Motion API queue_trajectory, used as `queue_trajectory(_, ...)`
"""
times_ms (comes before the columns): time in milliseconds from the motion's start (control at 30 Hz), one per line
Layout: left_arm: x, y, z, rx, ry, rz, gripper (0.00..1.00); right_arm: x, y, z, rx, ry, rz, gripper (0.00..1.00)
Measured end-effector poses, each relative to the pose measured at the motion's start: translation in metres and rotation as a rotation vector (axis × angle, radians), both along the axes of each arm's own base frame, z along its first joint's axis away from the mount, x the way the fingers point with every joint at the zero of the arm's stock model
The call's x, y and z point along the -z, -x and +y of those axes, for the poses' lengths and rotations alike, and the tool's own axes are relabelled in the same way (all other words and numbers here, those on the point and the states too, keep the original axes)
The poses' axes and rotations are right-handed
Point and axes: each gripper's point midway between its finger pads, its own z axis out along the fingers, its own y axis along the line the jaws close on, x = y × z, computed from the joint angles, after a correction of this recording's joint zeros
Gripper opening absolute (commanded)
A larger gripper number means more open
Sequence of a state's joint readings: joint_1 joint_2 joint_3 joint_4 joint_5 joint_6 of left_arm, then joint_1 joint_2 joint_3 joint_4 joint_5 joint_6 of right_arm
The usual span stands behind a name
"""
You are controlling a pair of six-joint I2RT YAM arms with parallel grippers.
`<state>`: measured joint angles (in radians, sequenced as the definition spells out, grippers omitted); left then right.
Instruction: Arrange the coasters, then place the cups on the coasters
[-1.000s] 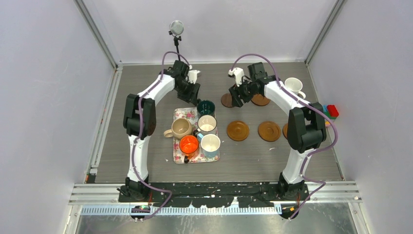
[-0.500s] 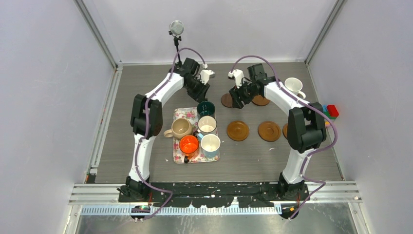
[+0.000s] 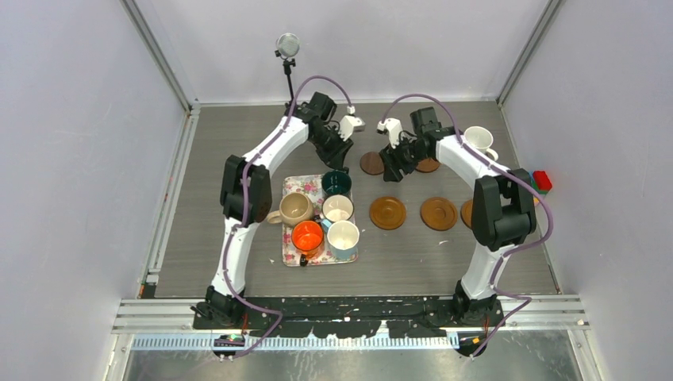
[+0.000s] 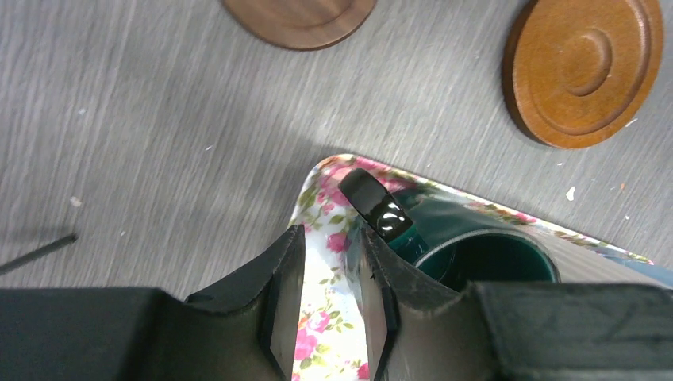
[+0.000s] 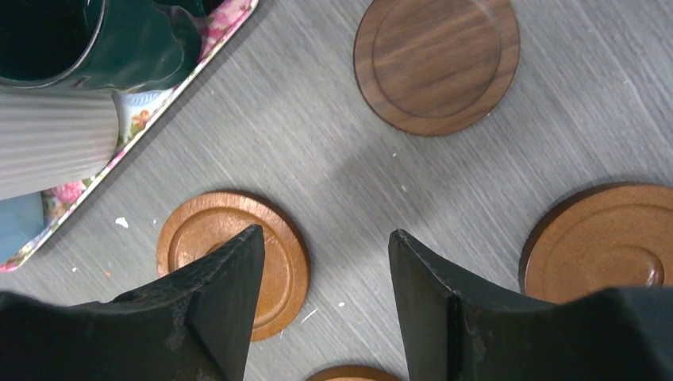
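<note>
The green cup's handle (image 4: pixel 374 205) sticks out toward the tray's edge, so the right gripper will next swing to the left in the top view, turn and come down onto it.
The dark green cup (image 3: pixel 336 181) stands at the far end of the floral tray (image 3: pixel 295 187), beside beige (image 3: pixel 295 208), cream (image 3: pixel 338 208), orange (image 3: pixel 308 236) and white (image 3: pixel 343 236) cups. My left gripper (image 4: pixel 332 234) hovers over the tray corner. Its jaws are a narrow gap apart with nothing between them, and the green cup's handle (image 4: pixel 374 205) lies just past its right fingertip. My right gripper (image 5: pixel 325 232) hangs open over bare table among the coasters: a dark one (image 5: pixel 436 63) and orange-brown ones (image 5: pixel 270 274) (image 5: pixel 611 238). Another white cup (image 3: pixel 478 139) stands at the far right.
Orange-brown coasters (image 3: pixel 387 213) (image 3: pixel 438 213) lie in a row right of the tray, and one more (image 3: pixel 428 165) is partly hidden by my right arm. Coloured blocks (image 3: pixel 541 180) sit at the right edge. A small stand (image 3: pixel 287 48) rises at the back.
My left arm has swung right, to the far corner of the tray by the green cup, and its jaws have narrowed. The right arm has shifted slightly right.
</note>
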<state>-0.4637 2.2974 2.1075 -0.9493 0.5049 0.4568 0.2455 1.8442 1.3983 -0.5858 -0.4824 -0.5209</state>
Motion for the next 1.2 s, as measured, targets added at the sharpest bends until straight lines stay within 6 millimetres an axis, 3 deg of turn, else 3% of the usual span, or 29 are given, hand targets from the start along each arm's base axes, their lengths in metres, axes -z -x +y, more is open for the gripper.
queue_trajectory(233, 0.008, 0.012, -0.021, 0.066, 0.012, 0.016, 0.41, -0.005, 0.013, -0.005, -0.039, 0.003, 0.001, 0.64)
queue_trajectory(367, 0.004, 0.010, -0.024, 0.053, 0.024, 0.021, 0.57, -0.005, 0.013, -0.005, -0.053, 0.004, -0.004, 0.69)
queue_trajectory(567, -0.017, -0.002, -0.020, -0.036, 0.066, 0.037, 0.73, -0.009, 0.014, 0.003, -0.135, 0.017, -0.043, 0.74)
queue_trajectory(700, -0.031, -0.009, 0.007, -0.122, 0.074, 0.069, 0.76, -0.014, 0.016, 0.023, -0.264, 0.043, -0.107, 0.74)
queue_trajectory(833, -0.055, -0.007, 0.047, -0.217, 0.082, 0.089, 0.76, -0.018, 0.009, 0.050, -0.388, 0.063, -0.166, 0.73)
queue_trajectory(1033, -0.083, 0.028, 0.097, -0.315, 0.101, 0.125, 0.76, 0.001, 0.002, 0.084, -0.555, 0.102, -0.210, 0.73)
queue_trajectory(1200, -0.085, 0.061, 0.109, -0.331, 0.106, 0.165, 0.76, 0.026, 0.007, 0.097, -0.661, 0.129, -0.203, 0.73)
